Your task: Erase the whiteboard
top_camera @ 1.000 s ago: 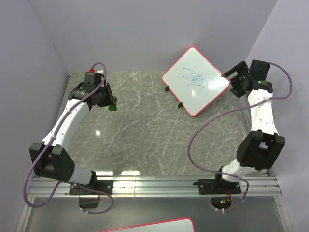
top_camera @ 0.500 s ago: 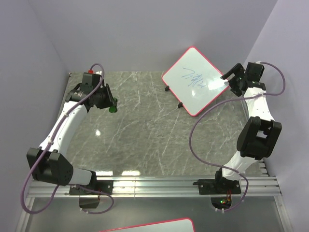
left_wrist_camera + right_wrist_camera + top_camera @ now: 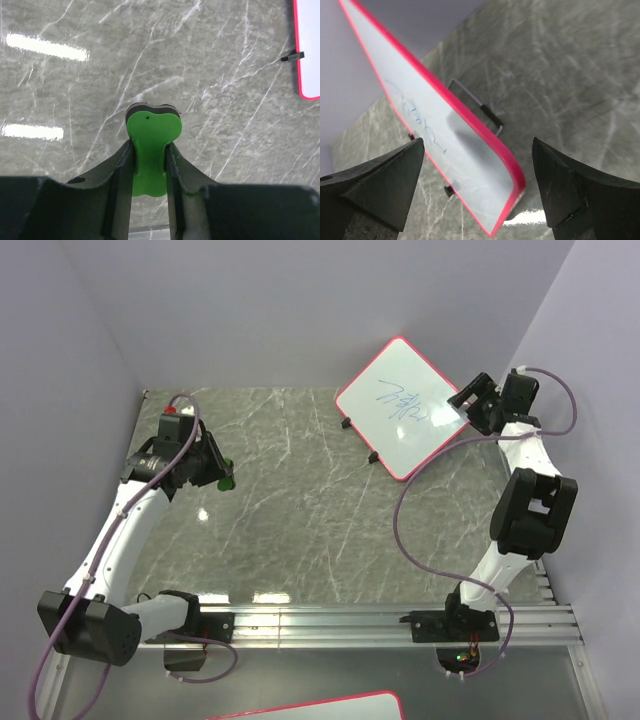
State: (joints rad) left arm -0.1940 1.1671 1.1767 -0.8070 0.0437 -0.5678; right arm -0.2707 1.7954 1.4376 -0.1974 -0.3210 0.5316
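Observation:
The whiteboard corner lies left in the top view, so my right gripper will next turn, slide it between its fingers, then close.
The whiteboard (image 3: 404, 407), square with a pink-red rim and blue scribble, stands tilted at the back right of the table. Its right corner lies between the open fingers of my right gripper (image 3: 464, 406); in the right wrist view the board (image 3: 470, 165) sits between the two fingers, untouched by either. My left gripper (image 3: 218, 476) is shut on a green eraser (image 3: 150, 145) and holds it over the left side of the table. A cropped corner of the whiteboard shows in the left wrist view (image 3: 310, 50).
Purple walls close in the table on three sides. The board's black feet (image 3: 347, 424) rest on the grey marble table (image 3: 300, 510). A metal rail (image 3: 330, 620) runs along the near edge. A sliver of another pink-rimmed board (image 3: 310, 708) shows at the bottom.
My left gripper has moved nearer and a little higher with the eraser. My right gripper has moved left, bringing its open fingers around the whiteboard's right corner.

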